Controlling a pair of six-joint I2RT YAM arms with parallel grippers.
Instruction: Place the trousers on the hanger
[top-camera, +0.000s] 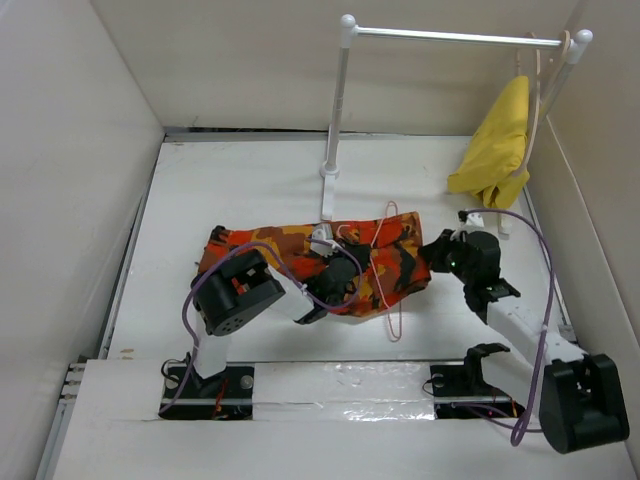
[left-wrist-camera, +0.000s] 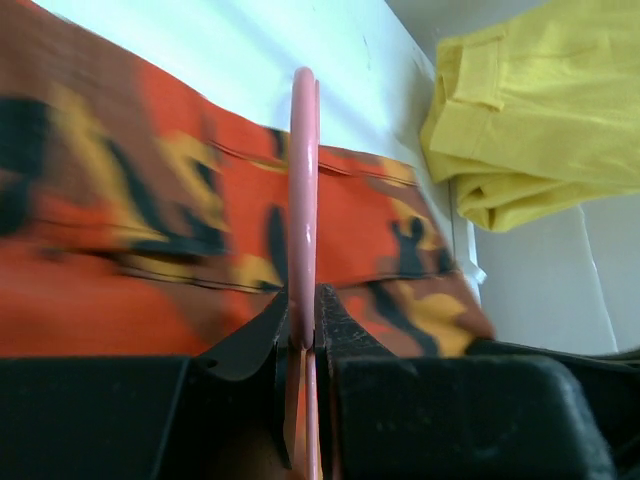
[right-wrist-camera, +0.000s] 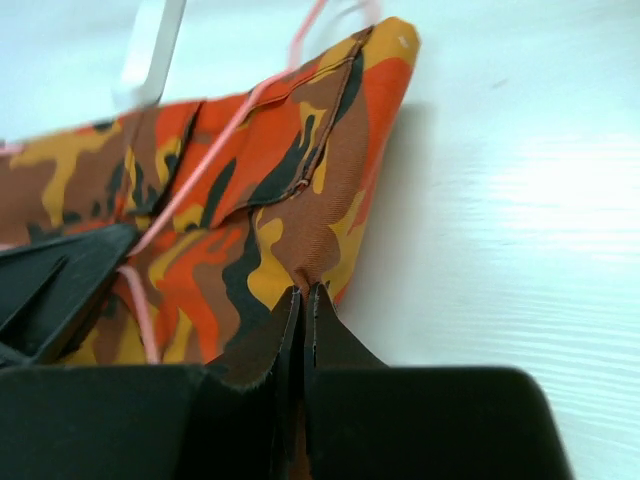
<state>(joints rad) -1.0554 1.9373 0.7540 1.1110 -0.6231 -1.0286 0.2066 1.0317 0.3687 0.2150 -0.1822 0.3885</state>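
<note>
The right gripper draws the trousers' pinched edge to the right in the top view onto the bare tabletop next. It releases the edge there, since the hanger lies near that edge.
The camouflage trousers (top-camera: 300, 255) lie folded on the white table, also seen in the left wrist view (left-wrist-camera: 150, 250) and the right wrist view (right-wrist-camera: 260, 200). The salmon-pink hanger (top-camera: 385, 262) lies across their right half. My left gripper (top-camera: 332, 280) is shut on the hanger's wire (left-wrist-camera: 303, 200) over the trousers' middle. My right gripper (top-camera: 440, 252) is shut on a pinch of the trousers' right edge (right-wrist-camera: 305, 270). The hanger wire also shows in the right wrist view (right-wrist-camera: 215, 170).
A white rail stand (top-camera: 335, 130) rises at the back centre, its foot behind the trousers. A plain yellow cloth (top-camera: 497, 145) hangs on a paler hanger at the rail's right end, near the right wall. White walls close in the table.
</note>
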